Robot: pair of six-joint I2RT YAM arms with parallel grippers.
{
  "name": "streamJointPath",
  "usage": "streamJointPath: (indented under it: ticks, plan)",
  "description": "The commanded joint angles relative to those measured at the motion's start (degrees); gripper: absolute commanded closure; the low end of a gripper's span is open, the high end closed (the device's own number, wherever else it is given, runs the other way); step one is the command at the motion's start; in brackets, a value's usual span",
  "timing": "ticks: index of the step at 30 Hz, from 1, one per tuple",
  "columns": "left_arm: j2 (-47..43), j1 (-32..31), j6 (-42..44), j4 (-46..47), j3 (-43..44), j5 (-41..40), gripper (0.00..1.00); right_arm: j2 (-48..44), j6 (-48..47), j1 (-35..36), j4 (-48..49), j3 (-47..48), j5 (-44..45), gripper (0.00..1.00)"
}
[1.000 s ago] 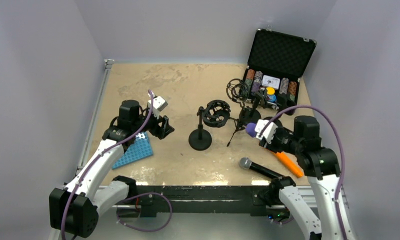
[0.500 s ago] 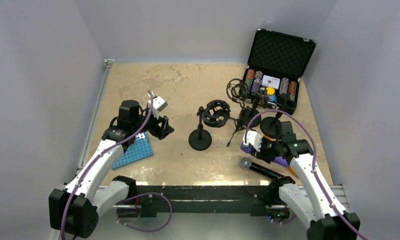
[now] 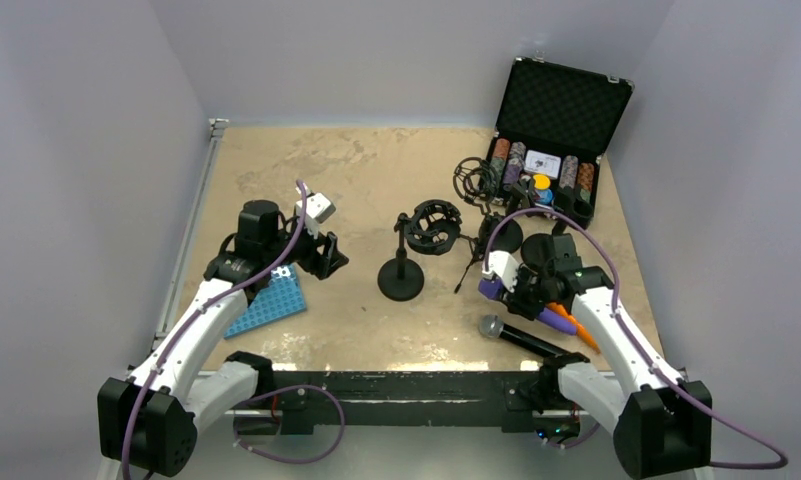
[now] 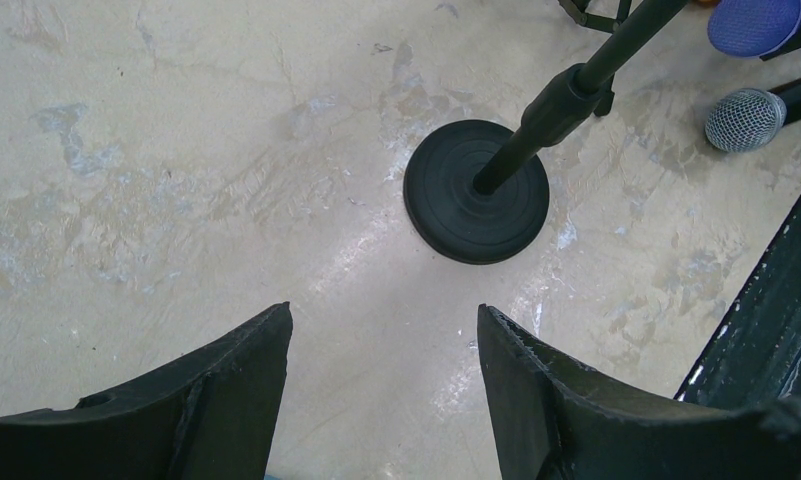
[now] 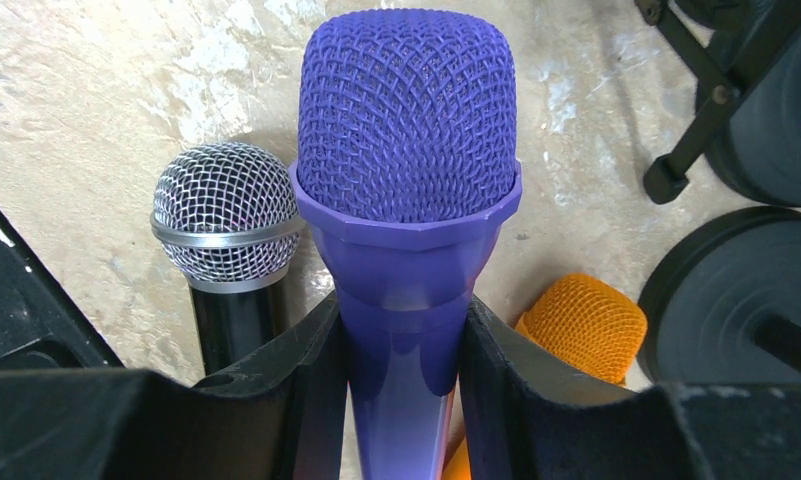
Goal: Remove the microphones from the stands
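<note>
My right gripper lowers the purple microphone (image 5: 406,130) into the gap between the black and orange microphones next and releases it, because bare tabletop shows there.
The purple microphone (image 5: 406,130) sits between the fingers of my right gripper (image 5: 401,310), which is shut on its handle just below the mesh head. In the top view my right gripper (image 3: 524,297) holds it low over the table at the front right, the purple head (image 3: 490,288) pointing left. The stand (image 3: 401,280) with its empty black shock mount (image 3: 434,228) is in the middle of the table. Left of the stand, my left gripper (image 3: 331,255) is open and empty. The left wrist view shows the stand's round base (image 4: 476,190) beyond the open gripper (image 4: 384,312).
A black microphone with a silver head (image 5: 226,215) lies in front of the purple one and an orange microphone (image 5: 581,325) right of it. More round stand bases (image 5: 751,290) are close by. An open chip case (image 3: 561,120) stands at the back right. A blue plate (image 3: 271,300) lies under the left arm.
My right arm has swung down and to the left, bringing the purple microphone low between the black and orange ones. The left arm has not moved.
</note>
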Motion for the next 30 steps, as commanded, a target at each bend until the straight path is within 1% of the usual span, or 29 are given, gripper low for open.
streamJointPath:
  ticks: [1,4,10,13,14,15,16,19,26,28,30]
  plan:
    - [-0.7,-0.3,0.2,1.0,2.3,0.3,0.28,0.5,-0.5,-0.3,2.0,-1.7,1.5,0.93]
    - [-0.6,-0.3,0.2,1.1,2.7,0.4,0.28,0.4,-1.9,-0.3,2.0,-2.7,3.0,0.89]
    - [-0.1,-0.3,0.2,1.2,2.9,0.7,0.28,-0.5,-2.5,-0.3,2.3,-4.2,4.9,0.76]
    - [-0.1,-0.3,0.0,1.2,2.8,0.8,0.28,-1.8,-2.1,-0.3,2.0,-4.4,5.1,0.68]
    - [-0.1,-0.3,0.0,1.2,2.9,1.0,0.28,-2.2,-2.3,-0.3,1.6,-4.3,5.4,0.61]
    - [0.0,-0.3,0.0,1.2,2.8,1.1,0.28,-2.7,-2.2,-0.3,1.2,-4.0,5.9,0.5]
    - [-0.2,-0.3,0.0,1.1,2.9,1.0,0.28,-3.3,-1.8,-0.3,1.0,-3.7,6.7,0.45]
    - [-0.5,-0.3,0.0,1.0,2.9,1.0,0.28,-6.4,-1.8,-0.3,-1.0,-3.1,7.1,0.44]
    - [-0.4,-0.3,-0.2,2.1,2.1,2.5,0.28,-12.6,-3.1,-0.3,-4.9,-4.7,7.5,0.43]
    - [-0.4,-0.3,0.1,1.6,2.5,3.2,0.29,-14.2,-2.9,-0.3,-7.5,-3.0,7.1,0.43]
    - [-0.1,-0.4,1.1,-0.4,3.2,3.7,0.3,-16.3,-1.9,-0.3,-13.0,2.3,7.2,0.42]
